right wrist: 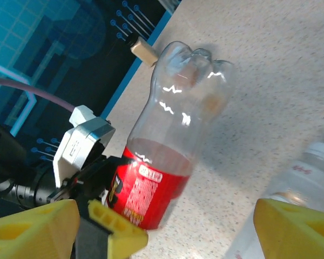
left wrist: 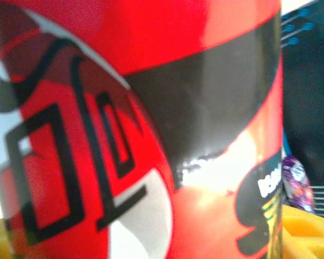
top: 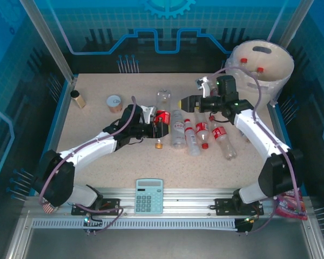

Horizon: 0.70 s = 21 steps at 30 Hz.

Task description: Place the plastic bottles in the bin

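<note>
My right gripper comes across to the bottle's clear far end (top: 163,99) (right wrist: 179,100) next and closes its yellow fingers around that end, because my left gripper holds the red label.
A clear plastic bottle with a red label (top: 162,116) is held up above mid-table, and my left gripper (top: 160,129) is shut on its labelled part. That label (left wrist: 124,135) sits right against the left wrist camera, with a yellow finger (left wrist: 305,229) at its edge. The same bottle (right wrist: 167,135) lies ahead of my open right gripper (right wrist: 164,221), which hovers just right of it (top: 179,101). Several more bottles (top: 202,134) lie in a row under the right arm. The cream-white bin (top: 278,73) stands at the far right corner with red-capped bottles (top: 243,61) inside.
A small brown jar (top: 78,99) and a round tin can (top: 114,102) stand at the back left. A calculator (top: 149,195) lies at the near edge. Another clear bottle (right wrist: 308,172) lies close to the right finger. A purple packet (top: 291,206) rests by the right arm's base.
</note>
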Motion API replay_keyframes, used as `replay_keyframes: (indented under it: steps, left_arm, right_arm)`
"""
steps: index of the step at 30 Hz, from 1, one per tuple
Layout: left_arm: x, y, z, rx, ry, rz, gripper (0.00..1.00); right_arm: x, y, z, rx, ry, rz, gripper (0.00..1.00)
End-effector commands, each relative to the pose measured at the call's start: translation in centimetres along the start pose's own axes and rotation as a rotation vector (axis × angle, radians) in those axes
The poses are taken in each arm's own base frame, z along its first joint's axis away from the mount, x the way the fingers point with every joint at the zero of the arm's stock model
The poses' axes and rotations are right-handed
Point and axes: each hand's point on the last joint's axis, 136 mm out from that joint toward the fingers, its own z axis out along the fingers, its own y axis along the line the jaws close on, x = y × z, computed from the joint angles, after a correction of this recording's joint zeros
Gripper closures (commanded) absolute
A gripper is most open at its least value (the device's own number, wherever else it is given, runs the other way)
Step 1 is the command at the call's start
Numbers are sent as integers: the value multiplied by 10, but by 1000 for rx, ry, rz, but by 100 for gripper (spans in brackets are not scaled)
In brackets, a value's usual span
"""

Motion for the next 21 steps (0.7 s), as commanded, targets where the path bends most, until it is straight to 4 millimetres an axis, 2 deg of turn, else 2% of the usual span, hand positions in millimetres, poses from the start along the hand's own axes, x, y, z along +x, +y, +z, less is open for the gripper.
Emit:
replay_keyframes:
  steps: [1, 6, 16, 19, 21]
  left_arm:
    - [-10, -32, -6, 164, -37, 30, 100]
    - [-6, -36, -4, 200, -35, 27, 100]
    - [1, -47, 9, 236, -15, 68, 100]
    - [2, -48, 12, 243, -12, 69, 100]
    - [3, -47, 11, 238, -14, 67, 100]
  right_arm:
    - [-5, 12, 19, -81, -10, 5, 14]
    - [-9, 5, 35, -93, -12, 55, 0]
    - [-7, 3, 56, -126, 8, 122, 0]
    - [-9, 4, 58, -136, 3, 136, 4]
    - [-10, 4, 57, -131, 0, 137, 10]
